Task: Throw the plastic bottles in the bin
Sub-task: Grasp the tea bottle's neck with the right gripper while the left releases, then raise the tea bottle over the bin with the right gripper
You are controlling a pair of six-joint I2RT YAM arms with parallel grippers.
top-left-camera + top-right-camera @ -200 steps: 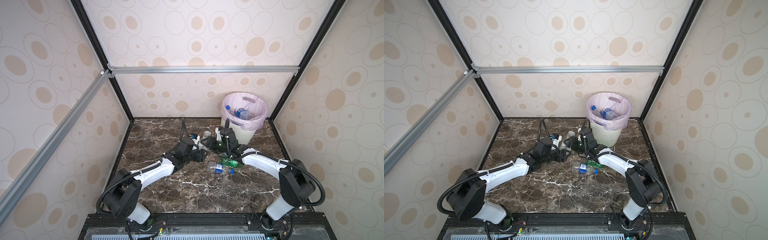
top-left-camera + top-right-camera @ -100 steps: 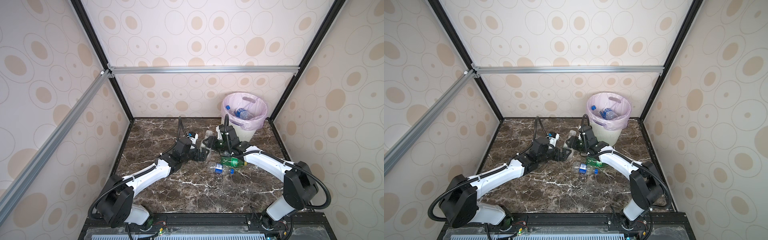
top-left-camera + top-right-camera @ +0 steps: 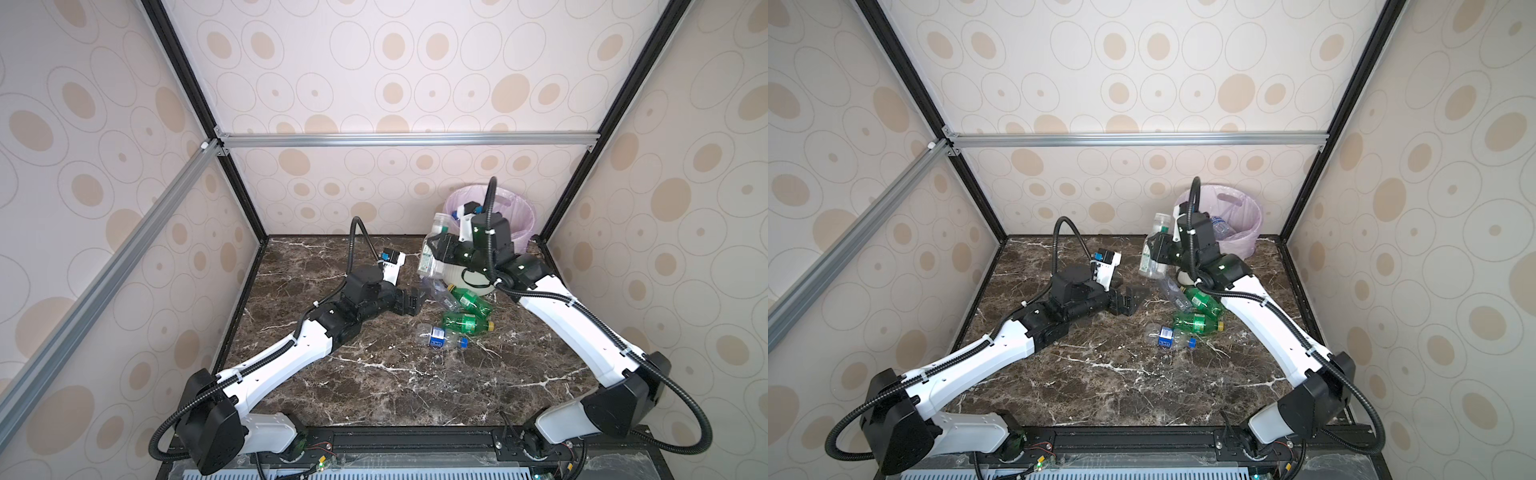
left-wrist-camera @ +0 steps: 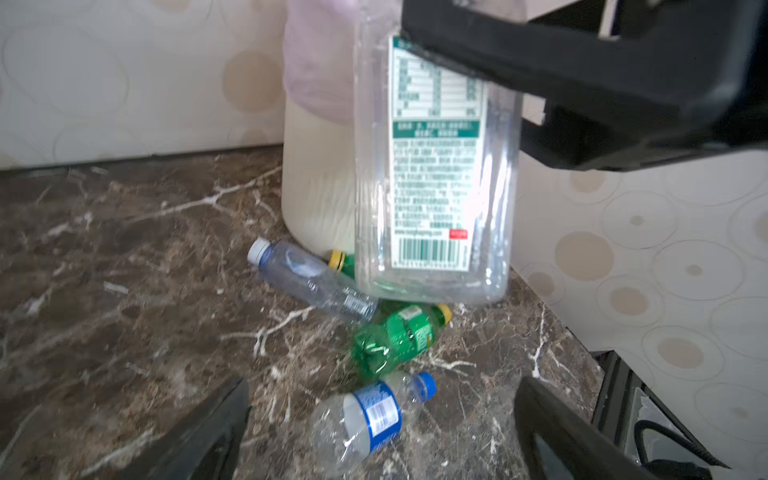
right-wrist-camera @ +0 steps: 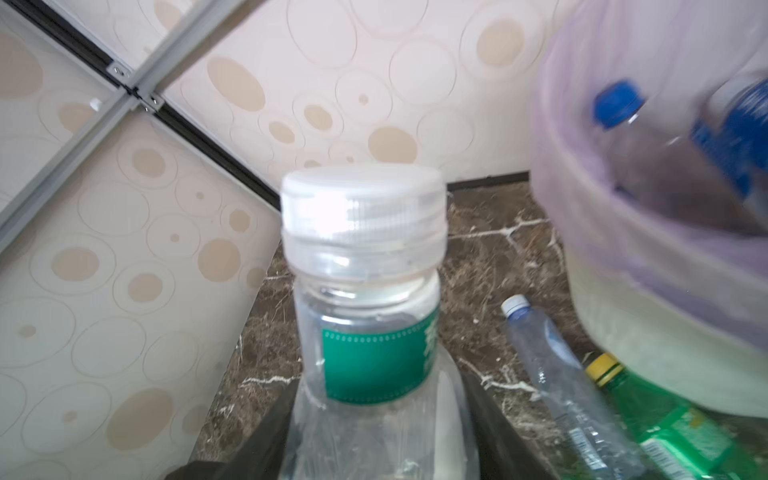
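Observation:
My right gripper rises outward over the bin's opening (image 3: 1233,217) (image 5: 676,148) next and releases the bottle there, since that opening lies outward of the gripper, above the bottle's base.
My right gripper (image 3: 441,249) (image 5: 380,415) is shut on a large clear plastic bottle (image 3: 431,249) (image 3: 1152,249) (image 5: 365,291) with a white cap and green label, held upright in the air beside the bin (image 3: 523,216) (image 3: 1252,216) (image 4: 316,174). The cream bin has a lilac bag and holds blue-capped bottles (image 5: 665,158). My left gripper (image 3: 415,300) (image 3: 1129,300) (image 4: 382,390) is open and empty, low over the floor. In front of it lie a crushed blue-label bottle (image 4: 365,419) (image 3: 440,336), two green bottles (image 3: 469,301) (image 4: 395,336) and a clear white-capped bottle (image 4: 316,282).
The dark marble floor (image 3: 374,374) is walled in by patterned panels with black corner posts (image 3: 544,232). The bin stands in the back right corner. The loose bottles lie just in front of the bin's base, under my right forearm.
My left gripper has opened wide and let go of the large clear bottle. My right gripper has lifted that bottle up and back toward the bin's rim.

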